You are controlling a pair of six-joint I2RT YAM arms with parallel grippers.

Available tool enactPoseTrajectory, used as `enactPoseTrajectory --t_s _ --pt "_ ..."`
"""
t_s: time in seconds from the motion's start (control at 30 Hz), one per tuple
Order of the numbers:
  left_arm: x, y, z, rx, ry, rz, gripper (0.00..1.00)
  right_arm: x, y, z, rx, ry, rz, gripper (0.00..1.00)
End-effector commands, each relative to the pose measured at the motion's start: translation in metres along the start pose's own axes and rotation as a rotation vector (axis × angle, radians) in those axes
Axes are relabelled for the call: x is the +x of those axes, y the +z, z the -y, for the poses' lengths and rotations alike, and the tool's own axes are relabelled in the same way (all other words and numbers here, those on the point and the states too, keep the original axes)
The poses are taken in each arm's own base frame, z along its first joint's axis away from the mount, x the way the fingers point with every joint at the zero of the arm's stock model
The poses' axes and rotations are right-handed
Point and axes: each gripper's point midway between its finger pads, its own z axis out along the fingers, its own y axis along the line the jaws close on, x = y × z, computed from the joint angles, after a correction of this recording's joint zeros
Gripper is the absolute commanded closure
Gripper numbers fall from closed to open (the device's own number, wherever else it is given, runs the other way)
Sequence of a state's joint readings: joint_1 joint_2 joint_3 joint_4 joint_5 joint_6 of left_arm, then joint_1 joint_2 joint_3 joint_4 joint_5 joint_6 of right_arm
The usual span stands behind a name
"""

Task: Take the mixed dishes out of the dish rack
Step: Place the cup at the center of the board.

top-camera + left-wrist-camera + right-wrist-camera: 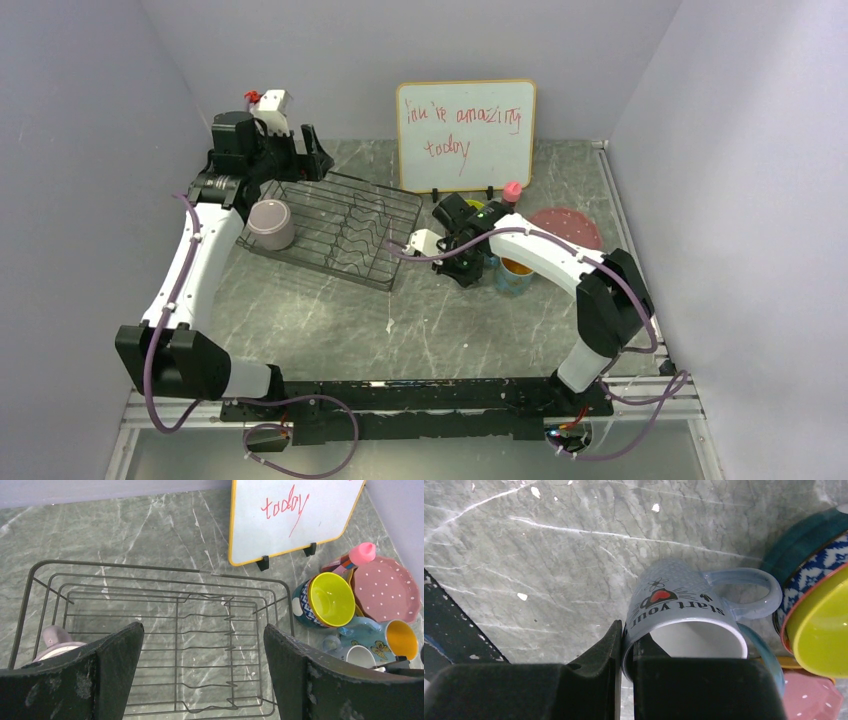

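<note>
My right gripper moves down slightly next, bringing the lilac mug's base onto the table beside the blue mug to release the mug's side, since bare table lies there.
The black wire dish rack (345, 230) lies at the left-middle, and it also shows in the left wrist view (150, 570). A small grey cup (270, 224) stands in its left corner (50, 640). My left gripper (295, 155) hovers open and empty above the rack's far side (202, 630). My right gripper (626, 635) is shut on the wall of the lilac mug (674, 605), one finger inside and one outside, low over the table right of the rack (465, 265). The blue mug with orange inside (400, 637) sits right beside it.
Right of the rack a yellow bowl (331, 599) sits in the blue-patterned bowl (302, 605), with the pink speckled plate (385, 587) and a small pink bottle (362, 554) behind. A white board with red writing (465, 135) stands at the back.
</note>
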State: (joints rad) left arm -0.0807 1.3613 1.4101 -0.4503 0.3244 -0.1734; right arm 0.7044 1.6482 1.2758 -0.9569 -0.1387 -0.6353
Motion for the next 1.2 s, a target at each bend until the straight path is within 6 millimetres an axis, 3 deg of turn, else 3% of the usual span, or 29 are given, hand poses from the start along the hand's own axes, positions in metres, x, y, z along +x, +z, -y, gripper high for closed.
enactPoseTrajectory --t_s 0.0,0.17,0.3,0.63,0.73,0.97,1.17 --pt "-0.011 -0.016 0.001 -0.010 0.054 0.045 0.06 -0.011 0.007 0.009 0.042 -0.009 0.039 1.00" --pt "-0.012 -0.018 0.000 -0.011 0.076 0.045 0.06 -0.007 0.017 0.009 0.041 -0.008 0.025 1.00" --pt "-0.009 -0.020 -0.006 -0.035 0.116 0.036 0.06 -0.003 0.023 0.009 0.045 -0.003 0.018 0.94" --pt "0.019 -0.030 -0.047 -0.212 0.287 -0.080 0.06 0.000 0.024 0.007 0.055 -0.001 0.019 0.71" --pt "0.036 -0.033 -0.059 -0.247 0.334 -0.151 0.06 -0.002 0.021 0.007 0.057 -0.004 0.026 0.57" --pt "0.064 -0.037 -0.098 -0.389 0.421 -0.306 0.06 -0.014 0.003 0.005 0.062 -0.012 0.079 0.08" --pt "0.077 -0.036 -0.129 -0.455 0.432 -0.386 0.06 -0.027 -0.020 0.002 0.064 -0.015 0.151 0.01"
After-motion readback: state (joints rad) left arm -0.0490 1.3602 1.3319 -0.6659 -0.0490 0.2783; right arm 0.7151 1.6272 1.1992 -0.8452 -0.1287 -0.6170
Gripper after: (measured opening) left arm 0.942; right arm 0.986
